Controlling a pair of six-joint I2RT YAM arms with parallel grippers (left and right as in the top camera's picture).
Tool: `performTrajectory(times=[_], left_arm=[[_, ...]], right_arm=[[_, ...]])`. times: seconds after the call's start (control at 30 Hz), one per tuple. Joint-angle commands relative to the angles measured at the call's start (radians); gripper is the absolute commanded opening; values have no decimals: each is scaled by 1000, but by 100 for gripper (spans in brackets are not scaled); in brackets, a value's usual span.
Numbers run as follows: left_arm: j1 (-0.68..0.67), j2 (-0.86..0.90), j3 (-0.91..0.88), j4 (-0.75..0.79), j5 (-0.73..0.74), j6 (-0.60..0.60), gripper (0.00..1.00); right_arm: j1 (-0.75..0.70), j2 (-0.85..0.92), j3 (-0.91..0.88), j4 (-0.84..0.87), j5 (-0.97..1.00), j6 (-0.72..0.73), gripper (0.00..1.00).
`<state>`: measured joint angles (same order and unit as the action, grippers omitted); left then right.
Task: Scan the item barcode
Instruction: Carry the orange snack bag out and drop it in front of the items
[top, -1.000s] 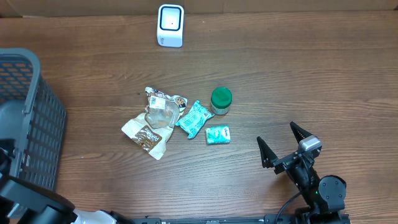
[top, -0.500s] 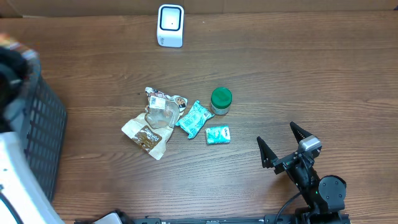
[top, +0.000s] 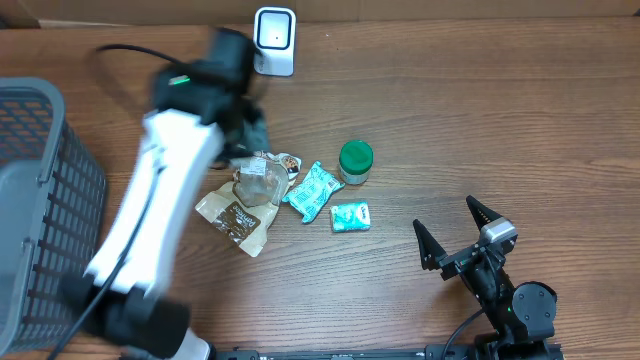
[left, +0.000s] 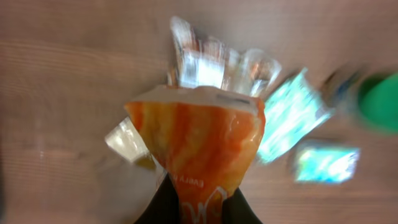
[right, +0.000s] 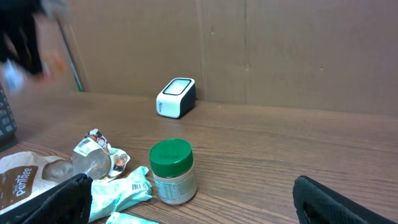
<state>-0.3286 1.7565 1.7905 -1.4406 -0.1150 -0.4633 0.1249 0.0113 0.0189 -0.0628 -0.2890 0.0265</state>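
Note:
I will next move my left gripper back and down between the brown pouch and the nearer teal packet and let go of the orange snack bag (left: 199, 140), because the tabletop is bare there.
My left gripper (left: 199, 208) is shut on an orange snack bag (left: 199, 140), pinching its lower end between the dark fingers. The picture is blurred by motion. In the overhead view the left arm (top: 170, 190) stretches up over the table, its gripper (top: 248, 128) a dark blur just below the white scanner (top: 274, 40); the orange bag cannot be made out there. The scanner (right: 177, 98) stands at the far edge. My right gripper (top: 465, 238) rests open at the near right with nothing between its fingers.
Below the left gripper lies a pile: a clear crumpled packet (top: 262, 175), a brown pouch (top: 236, 215), two teal packets (top: 313, 190) (top: 350, 216) and a green-lidded jar (top: 355, 161). A grey basket (top: 40, 200) stands at the left edge.
The left arm has swung from the basket at the left across to above the pile, close to the scanner, with the orange bag in its grip. The right arm has not moved.

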Motion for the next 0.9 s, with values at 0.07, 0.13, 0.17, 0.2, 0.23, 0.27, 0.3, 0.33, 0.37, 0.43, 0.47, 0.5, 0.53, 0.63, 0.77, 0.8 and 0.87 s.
performTrajectory(times=[0.07,0.13,0.17,0.2,0.23,0.27,0.3,0.33,0.37,0.43,0.47,0.5,0.53,0.63,0.77,0.8,0.87], left_arm=[[-119,179,-11,-98,-37,21,4],[-158,231,-11,-110,2,21,4],[-174,249,-11,-110,21,21,4],[-192,269,-11,-109,43,22,5],[-208,285,-11,-110,58,22,4],[-224,299,-13,-111,65,21,4],[-238,306,-18,-113,66,13,4],[-249,311,-23,-115,64,6,4],[-261,312,-34,-114,64,-5,4],[-282,311,-68,-113,51,-23,4],[-287,311,-83,-106,44,-24,4],[-289,311,-100,-95,38,-27,4],[-289,311,-113,-87,32,-40,4],[-287,311,-147,-57,29,-66,4],[-287,311,-157,-43,-1,-103,4],[-287,311,-157,-40,-5,-102,4],[-287,311,-157,-40,-8,-102,8]], right_arm=[[-3,-2,-10,6,-4,-2,100],[-3,-2,-10,6,-4,-2,100],[-3,-2,-10,6,-4,-2,100],[-3,-2,-10,6,-4,-2,100],[-3,-2,-10,6,-4,-2,100],[-3,-2,-10,6,-4,-2,100],[-3,-2,-10,6,-4,-2,100],[-3,-2,-10,6,-4,-2,100],[-3,-2,-10,6,-4,-2,100],[-3,-2,-10,6,-4,-2,100],[-3,-2,-10,6,-4,-2,100],[-3,-2,-10,6,-4,-2,100],[-3,-2,-10,6,-4,-2,100],[-3,-2,-10,6,-4,-2,100],[-3,-2,-10,6,-4,-2,100],[-3,-2,-10,6,-4,-2,100],[-3,-2,-10,6,-4,-2,100]])
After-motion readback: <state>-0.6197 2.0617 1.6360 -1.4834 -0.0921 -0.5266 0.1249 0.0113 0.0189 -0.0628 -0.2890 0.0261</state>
